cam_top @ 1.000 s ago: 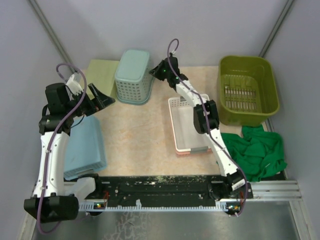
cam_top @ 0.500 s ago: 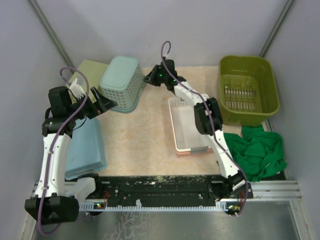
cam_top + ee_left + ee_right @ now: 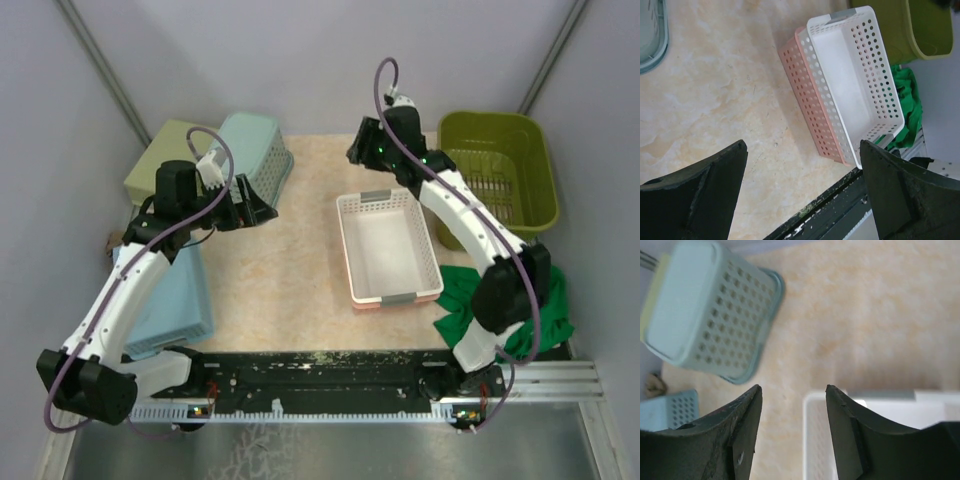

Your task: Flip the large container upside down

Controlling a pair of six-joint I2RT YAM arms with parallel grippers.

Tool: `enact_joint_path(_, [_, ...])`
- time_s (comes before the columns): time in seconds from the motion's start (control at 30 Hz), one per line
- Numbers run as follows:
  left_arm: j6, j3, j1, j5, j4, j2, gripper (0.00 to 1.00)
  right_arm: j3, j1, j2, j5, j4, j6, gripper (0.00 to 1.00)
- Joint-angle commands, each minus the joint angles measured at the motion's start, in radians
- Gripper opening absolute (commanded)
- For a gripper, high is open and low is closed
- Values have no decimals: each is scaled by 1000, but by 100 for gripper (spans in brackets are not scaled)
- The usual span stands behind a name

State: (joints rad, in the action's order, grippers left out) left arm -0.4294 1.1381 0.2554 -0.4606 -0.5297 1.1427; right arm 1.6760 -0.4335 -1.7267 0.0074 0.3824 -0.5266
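My right gripper should next go back and down onto the white basket's long side facing the light-blue basket, as the nested pair fills the middle beside the tub.
The large container (image 3: 497,180) is a deep olive-green tub standing upright, open side up, at the back right; its slotted base shows inside. A corner of it shows in the left wrist view (image 3: 922,27). My right gripper (image 3: 358,152) is open and empty, up in the air left of the tub and behind the white basket; in its wrist view (image 3: 793,390) the white basket's corner shows between and below its fingers. My left gripper (image 3: 262,210) is open and empty at mid-left, far from the tub; its wrist view (image 3: 802,150) looks across the table.
A teal lattice basket (image 3: 250,155) lies bottom-up at the back left, against a pale-green tray (image 3: 160,165). A white basket nested in a pink one (image 3: 388,247) sits in the middle. Green cloth (image 3: 525,310) lies in front of the tub. A light-blue basket (image 3: 170,295) lies at the left.
My right gripper left the teal basket and swung right toward the tub. The teal basket slid left toward the pale-green tray. My left gripper moved right.
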Motion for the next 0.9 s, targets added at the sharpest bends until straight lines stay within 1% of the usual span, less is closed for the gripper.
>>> enact_joint_path(0.0, [-14, 13, 21, 50, 93, 22, 98, -238, -56, 245, 189, 175, 69, 56])
enact_joint_path(0.07, [-18, -9, 25, 41, 127, 29, 98, -335, -113, 343, 263, 208, 41, 57])
enact_joint_path(0.13, [-30, -37, 27, 30, 165, 34, 98, -414, -178, 415, 299, 242, -15, 58])
enact_joint_path(0.23, [-44, -66, 28, 26, 194, 44, 98, -486, -249, 471, 298, 272, -95, 58])
enact_joint_path(0.3, [-49, -77, 30, 27, 207, 51, 98, -513, -308, 480, 348, 269, -131, 58])
enact_joint_path(0.43, [-60, -88, 30, 27, 221, 59, 98, -521, -377, 428, 389, 239, -147, 60])
enact_joint_path(0.67, [-69, -101, 30, 27, 223, 46, 98, -496, -390, 270, 354, 205, -114, 58])
enact_joint_path(0.83, [-65, -112, 30, 32, 224, 45, 98, -499, -392, 222, 305, 151, -89, 47])
enact_joint_path(0.87, [-65, -115, 30, 31, 225, 47, 98, -499, -392, 214, 303, 147, -89, 43])
